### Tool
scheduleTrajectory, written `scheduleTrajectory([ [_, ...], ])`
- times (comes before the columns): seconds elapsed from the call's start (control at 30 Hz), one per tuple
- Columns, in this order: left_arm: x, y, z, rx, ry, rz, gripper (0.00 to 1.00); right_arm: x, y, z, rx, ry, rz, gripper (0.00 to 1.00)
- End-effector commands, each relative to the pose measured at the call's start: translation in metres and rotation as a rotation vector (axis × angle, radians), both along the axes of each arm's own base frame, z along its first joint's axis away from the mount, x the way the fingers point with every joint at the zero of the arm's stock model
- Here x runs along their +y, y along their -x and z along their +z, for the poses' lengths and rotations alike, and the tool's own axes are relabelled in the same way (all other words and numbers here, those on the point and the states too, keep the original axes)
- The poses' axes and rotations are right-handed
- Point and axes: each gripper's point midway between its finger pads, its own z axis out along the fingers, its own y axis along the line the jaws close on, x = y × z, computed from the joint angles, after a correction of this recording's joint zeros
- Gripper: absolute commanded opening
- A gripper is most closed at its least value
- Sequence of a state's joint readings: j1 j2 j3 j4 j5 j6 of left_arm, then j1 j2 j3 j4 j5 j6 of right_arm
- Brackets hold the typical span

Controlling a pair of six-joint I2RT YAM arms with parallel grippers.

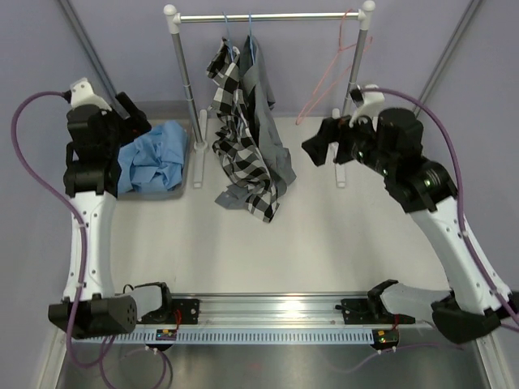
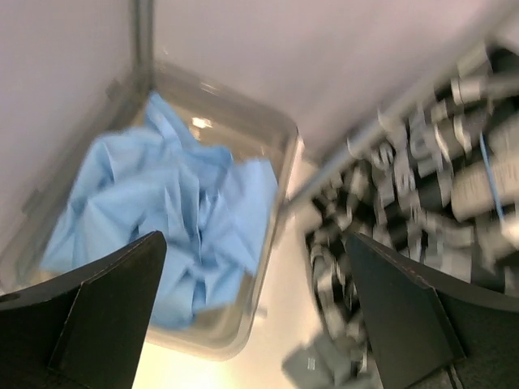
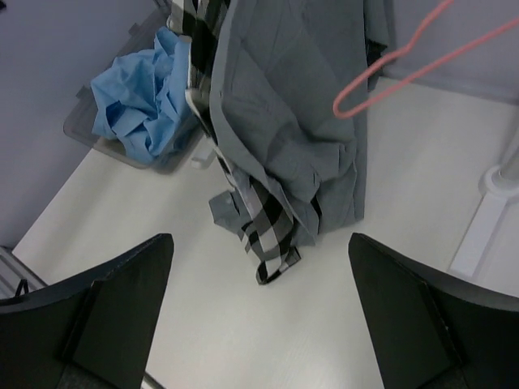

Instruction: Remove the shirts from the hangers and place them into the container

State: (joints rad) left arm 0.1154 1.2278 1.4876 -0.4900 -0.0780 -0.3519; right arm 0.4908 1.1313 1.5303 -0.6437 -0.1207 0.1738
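My right gripper moves outward and across onto the grey edge below its blue hanger next, since the grey shirt (image 1: 261, 81) hangs nearer my right gripper than the checked shirt.
The light blue shirt (image 1: 154, 166) (image 2: 162, 219) (image 3: 142, 101) lies crumpled in the grey translucent container (image 1: 186, 185) (image 2: 280, 134) (image 3: 81, 134) at the left. My left gripper (image 1: 136, 121) (image 2: 255, 316) hovers above the container's near right corner, open and holding nothing. The checked shirt (image 1: 239, 154) (image 3: 272, 219) and the grey shirt (image 1: 261, 81) (image 3: 300, 105) hang from two blue hangers (image 1: 228, 36), their hems trailing on the table. A pink hanger (image 1: 328, 77) (image 3: 389, 69) hangs bare on the right. My right gripper (image 1: 320, 146) (image 3: 259, 316) is open, right of the hanging shirts.
The silver rack bar (image 1: 272, 16) spans the back on two posts, whose white feet (image 1: 199, 134) (image 3: 478, 235) rest on the table. The container sits close beside the left post. Purple cables loop out from both arms.
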Motion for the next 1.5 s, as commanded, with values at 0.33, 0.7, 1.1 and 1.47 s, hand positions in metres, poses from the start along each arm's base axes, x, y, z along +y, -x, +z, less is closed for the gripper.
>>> scheduleTrajectory([
  [0.33,-0.042,0.09,-0.129,0.128,-0.033,-0.224,0.99,0.084,-0.126,0.053,-0.104,0.075,-0.057,0.99],
  [0.7,-0.031,0.092,-0.129,0.138,-0.037,-0.152,0.99,0.118,-0.196,0.002,-0.091,0.108,-0.168,0.92],
  [1.1,-0.029,0.092,-0.135,0.16,-0.024,-0.13,0.99,0.116,-0.206,-0.007,-0.126,0.148,-0.196,0.45],
  [1.47,-0.03,0.091,-0.137,0.167,-0.017,-0.133,0.99,0.109,-0.2,0.009,-0.159,0.185,-0.184,0.08],
])
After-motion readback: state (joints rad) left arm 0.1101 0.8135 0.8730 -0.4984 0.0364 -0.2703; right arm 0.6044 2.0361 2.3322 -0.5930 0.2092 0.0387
